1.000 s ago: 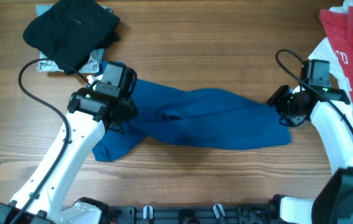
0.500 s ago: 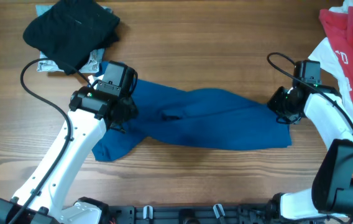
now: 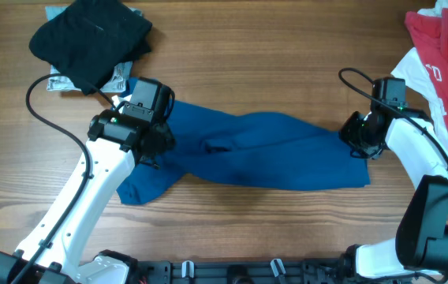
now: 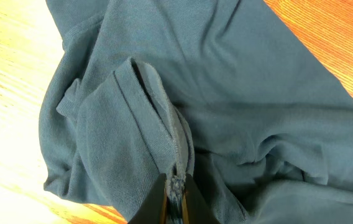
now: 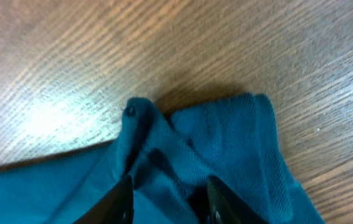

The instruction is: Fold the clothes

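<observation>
The fold goes up, outward and down with my left gripper next, for release well above the tabletop near the black garment, as the shirt (image 3: 263,150) lies rumpled.
The royal-blue shirt (image 3: 263,150) lies rumpled across the middle of the table, stretched left to right. My left gripper (image 3: 154,140) is at its left end, shut on a raised fold of the blue cloth (image 4: 164,134), which runs up between the fingers (image 4: 175,199). My right gripper (image 3: 356,138) is at the shirt's right end. Its fingers (image 5: 167,202) are open and straddle a bunched corner of the shirt (image 5: 220,140) with a small button at its tip.
A black garment (image 3: 90,35) lies at the back left on top of some grey-white cloth. A red-and-white garment (image 3: 445,55) lies at the back right, close to my right arm. Bare wood surrounds the shirt.
My right gripper has come down at the shirt's right end. My left arm and the shirt have hardly moved.
</observation>
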Motion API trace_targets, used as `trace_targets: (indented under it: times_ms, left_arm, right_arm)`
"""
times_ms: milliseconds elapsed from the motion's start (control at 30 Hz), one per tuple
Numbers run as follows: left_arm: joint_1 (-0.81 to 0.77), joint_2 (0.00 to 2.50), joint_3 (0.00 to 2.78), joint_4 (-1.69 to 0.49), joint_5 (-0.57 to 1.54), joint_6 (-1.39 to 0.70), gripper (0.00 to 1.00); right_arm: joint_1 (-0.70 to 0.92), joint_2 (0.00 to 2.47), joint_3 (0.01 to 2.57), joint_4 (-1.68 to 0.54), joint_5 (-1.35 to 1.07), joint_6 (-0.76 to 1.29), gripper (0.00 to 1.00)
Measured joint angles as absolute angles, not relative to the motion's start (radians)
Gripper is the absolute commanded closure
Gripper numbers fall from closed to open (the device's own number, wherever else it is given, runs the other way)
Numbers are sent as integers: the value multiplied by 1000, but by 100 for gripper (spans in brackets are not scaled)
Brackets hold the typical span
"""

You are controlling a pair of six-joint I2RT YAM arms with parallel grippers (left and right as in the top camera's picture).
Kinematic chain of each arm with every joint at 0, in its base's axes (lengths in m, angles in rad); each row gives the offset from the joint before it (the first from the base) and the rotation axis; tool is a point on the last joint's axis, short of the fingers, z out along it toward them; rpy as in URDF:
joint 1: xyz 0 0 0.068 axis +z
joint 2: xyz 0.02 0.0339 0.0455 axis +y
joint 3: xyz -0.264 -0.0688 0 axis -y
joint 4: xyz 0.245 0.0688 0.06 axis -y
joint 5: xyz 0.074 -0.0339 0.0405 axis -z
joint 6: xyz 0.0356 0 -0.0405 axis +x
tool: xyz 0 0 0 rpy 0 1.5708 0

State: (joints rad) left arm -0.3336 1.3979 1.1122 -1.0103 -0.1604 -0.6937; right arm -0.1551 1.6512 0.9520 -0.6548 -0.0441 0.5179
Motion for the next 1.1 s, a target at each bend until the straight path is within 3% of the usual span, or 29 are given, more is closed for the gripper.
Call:
trace_targets:
  times_ms: [67, 133, 467, 600, 867, 1100]
  left_arm:
    - [-334, 1398, 1112, -1010, -160, -694, 96]
    - [-334, 1398, 1112, -1010, -160, -694, 96]
    - [-334, 1397, 1112, -994, -160, -681, 96]
    - [-355, 1306, 1111, -971, -163, -635, 96]
    - [-500, 848, 1113, -965, -168, -603, 96]
    - [-672, 706, 1340, -988, -231, -577, 96]
  right_arm:
    - [-155, 1651, 951, -650, -44, 519, 76]
    - [-155, 1651, 951, -651, -44, 522, 96]
    - [-155, 1623, 958, -681, -45, 549, 96]
    - [-155, 1393, 999, -746, -46, 562, 96]
    - [-155, 961, 1019, -888, -46, 599, 96]
    - [-155, 818, 1458, -1119, -49, 599, 96]
